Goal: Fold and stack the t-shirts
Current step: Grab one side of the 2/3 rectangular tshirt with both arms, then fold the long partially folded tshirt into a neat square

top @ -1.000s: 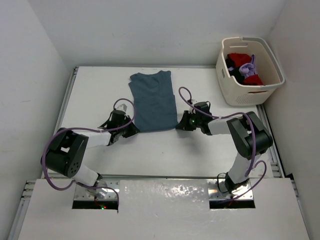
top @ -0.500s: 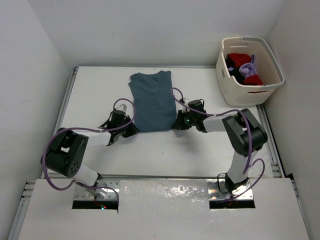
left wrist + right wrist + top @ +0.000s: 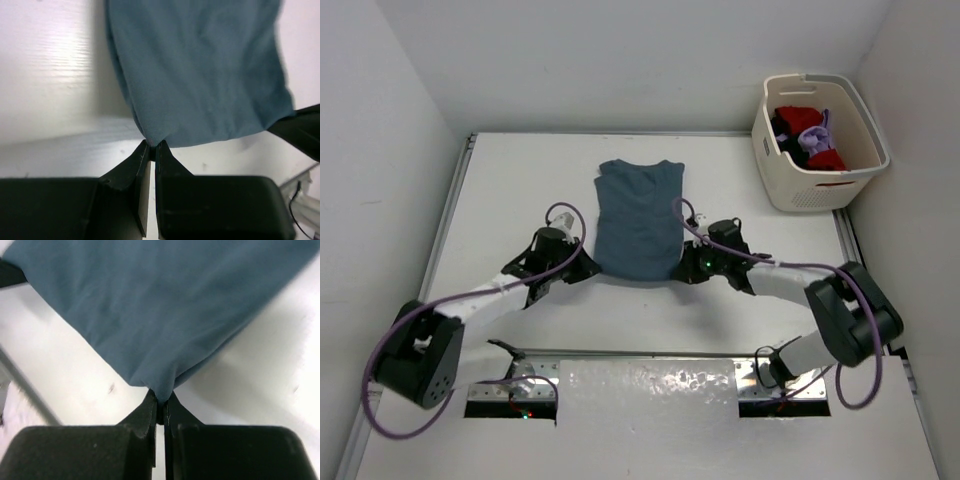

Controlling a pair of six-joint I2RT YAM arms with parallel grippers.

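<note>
My left gripper should next lift its corner of the t-shirt, carry it outward and down onto the collar end (image 3: 608,170), and let go, since that end lies outward of the gripper.
A teal-blue t-shirt (image 3: 638,218) lies flat in the middle of the white table (image 3: 520,190), folded narrow, collar at the far end. My left gripper (image 3: 588,268) is shut on its near left corner (image 3: 152,141). At the near right corner (image 3: 161,396) my right gripper (image 3: 684,270) is shut on the cloth too. In both wrist views the teal-blue t-shirt (image 3: 200,70) (image 3: 160,305) spreads away from the pinched jaws. Red, black and lavender t-shirts (image 3: 807,135) are bundled in the basket at the far right.
The cream laundry basket (image 3: 840,185) stands at the table's far right corner. White walls close in on both sides and at the back. Purple cables loop over both arms near the shirt's near edge.
The right gripper has closed on the shirt's near right corner. Both grippers have pulled the shirt toward the near edge and slightly right, and both have risen a little.
</note>
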